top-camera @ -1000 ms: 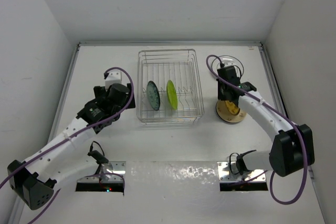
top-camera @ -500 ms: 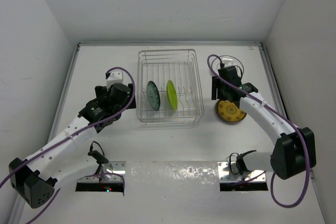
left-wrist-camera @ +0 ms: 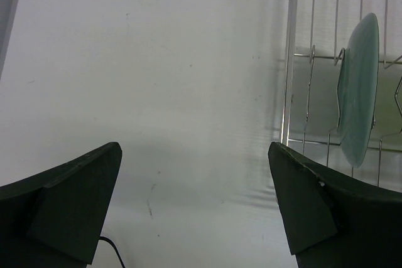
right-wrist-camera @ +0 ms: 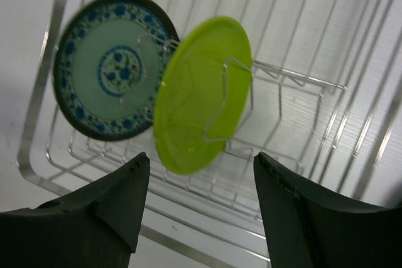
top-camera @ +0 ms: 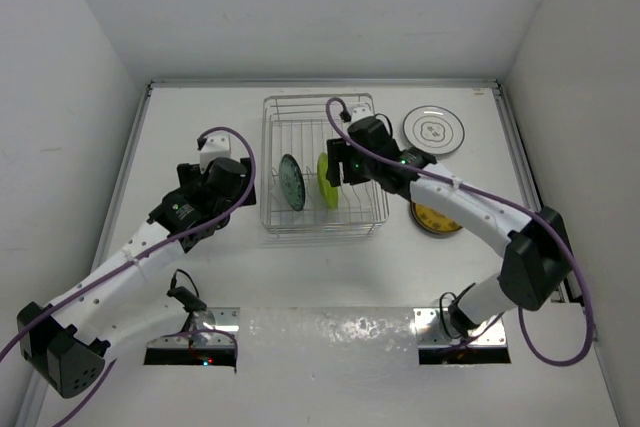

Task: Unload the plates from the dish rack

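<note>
My right gripper needs to move toward the patterned plate (right-wrist-camera: 110,67) next, then go down with its fingers on either side of the lime plate's rim, because that rim is off-centre from the gap between the fingers.
The dish rack (top-camera: 322,215) stands at mid table with two plates upright in its tines: a teal plate with a blue pattern (top-camera: 291,182) and a lime green plate (top-camera: 325,185). My right gripper (top-camera: 340,167) hovers open over the rack, right beside the lime plate. In the right wrist view the lime plate (right-wrist-camera: 201,95) and the patterned plate (right-wrist-camera: 110,67) lie just beyond the open gripper (right-wrist-camera: 201,186), nothing between the fingers. My left gripper (top-camera: 212,147) hangs open and empty left of the rack. Its wrist view shows the rack's rim (left-wrist-camera: 290,61) and the patterned plate edge-on (left-wrist-camera: 359,92).
Two plates lie flat on the table right of the rack: a white one with dark rings (top-camera: 433,130) at the back and a yellow-tan one (top-camera: 437,217), partly under my right arm. Walls close in the table on three sides.
My right gripper opened, left the yellow-tan plate on the table and swung left over the rack to the lime plate. The left arm has hardly moved.
</note>
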Motion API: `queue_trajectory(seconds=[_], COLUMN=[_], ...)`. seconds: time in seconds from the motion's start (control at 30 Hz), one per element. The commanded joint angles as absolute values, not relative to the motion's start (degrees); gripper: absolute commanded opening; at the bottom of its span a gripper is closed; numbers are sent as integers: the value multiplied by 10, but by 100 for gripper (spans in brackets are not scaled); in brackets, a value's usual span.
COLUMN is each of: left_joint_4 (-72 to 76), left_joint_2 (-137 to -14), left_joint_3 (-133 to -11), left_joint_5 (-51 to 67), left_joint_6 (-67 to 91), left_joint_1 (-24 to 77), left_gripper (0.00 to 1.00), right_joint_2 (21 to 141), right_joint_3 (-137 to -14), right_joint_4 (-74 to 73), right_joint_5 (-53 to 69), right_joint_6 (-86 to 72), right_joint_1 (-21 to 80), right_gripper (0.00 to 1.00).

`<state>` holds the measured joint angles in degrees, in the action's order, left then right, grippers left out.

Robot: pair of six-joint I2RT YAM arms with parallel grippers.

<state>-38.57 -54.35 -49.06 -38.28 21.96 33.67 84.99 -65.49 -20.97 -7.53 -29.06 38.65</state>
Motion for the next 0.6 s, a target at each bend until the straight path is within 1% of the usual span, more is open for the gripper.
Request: queue_trajectory(seconds=[0.0, 0.2, 0.23, 0.3, 0.33, 0.4, 0.43, 0.47, 0.53, 0.57], left_joint_4=[-374, -372, -372, -372, -372, -372, -371, -371, -370, -370], left_joint_2=[-537, -533, -533, -532, -530, -528, -527, -526, -526, -526], left_joint_3=[-495, -494, -494, -494, -494, -494, -494, -494, -493, -493], left_joint_5=[-388, -385, -384, -382, -382, -381, -381, -380, -379, -378], left_joint_6=[223, 222, 221, 221, 221, 221, 220, 220, 220, 220], left_joint_1=[330, 330, 330, 330, 330, 330, 330, 331, 330, 331], left_gripper=[100, 100, 100, 100, 100, 100, 100, 100, 100, 100], right_joint_2=[884, 965, 973, 992, 1004, 1012, 1013, 1014, 1011, 1006], right_joint_3=[-707, -777, -781, -786, -786, -787, -786, -779, -770, -766], right_joint_4=[-174, -192, -195, -197, -197, -200, -195, -191, -172, -168], right_joint_5=[-104, -124, -137, -152, -162, -170, -172, -170, -167, -167], right_joint_6=[-324, -332, -332, -333, -336, -339, -344, -348, -359, -363], right_joint_1=[410, 434, 437, 440, 439, 440, 441, 442, 443, 445], right_gripper=[65, 57, 52, 48, 41, 33, 22, 16, 6, 5])
